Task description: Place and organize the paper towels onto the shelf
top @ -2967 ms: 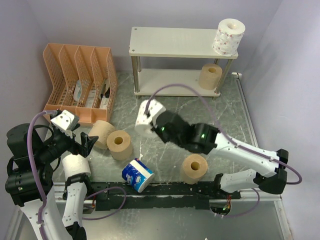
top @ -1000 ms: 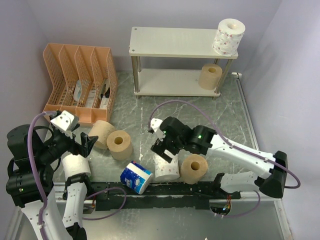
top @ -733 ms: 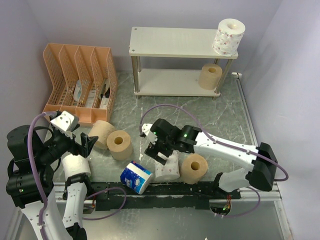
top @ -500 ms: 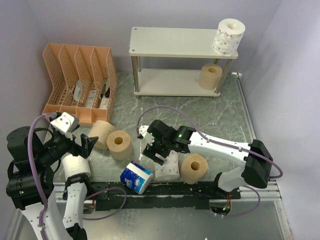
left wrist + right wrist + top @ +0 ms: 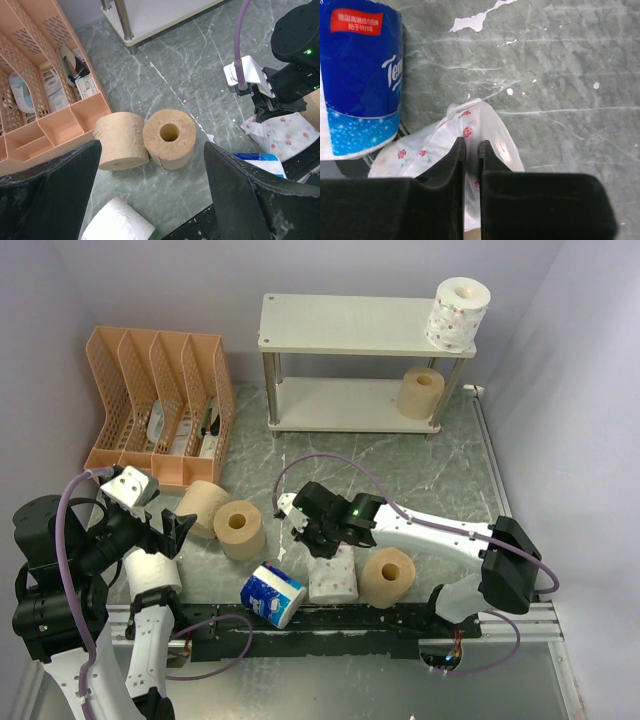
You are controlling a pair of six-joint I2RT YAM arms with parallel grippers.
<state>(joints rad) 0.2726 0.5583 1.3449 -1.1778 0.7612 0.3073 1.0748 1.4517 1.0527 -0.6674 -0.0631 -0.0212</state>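
Note:
The white roll swings up and outward in my right gripper next, tilting upright, to the shelf's top board beside the shelved printed roll, for release where space is open.
My right gripper (image 5: pixel 318 540) is down at the table front, its jaws closed on a fold of the wrapper of a white roll with pinkish print (image 5: pixel 334 578), which rests on the table. In the right wrist view the roll (image 5: pixel 487 130) lies beside the blue-white wrapped roll (image 5: pixel 360 85). My left gripper (image 5: pixel 150 200) is wide open and empty, above two tan rolls (image 5: pixel 169 138) (image 5: pixel 121 141) and a plain white roll (image 5: pixel 117 225). The shelf (image 5: pixel 340 325) holds a printed roll (image 5: pixel 457 313) on top and a tan roll (image 5: pixel 421 392) on its lower board.
An orange mesh file organizer (image 5: pixel 130 400) stands at the back left. The blue-wrapped roll (image 5: pixel 273 591) and a tan roll (image 5: pixel 388 577) flank the printed roll at the near edge. Purple walls close in on both sides.
My right gripper has brought the printed roll down from mid-air to the table front, between the blue-wrapped roll and a tan roll. The left arm has stayed still.

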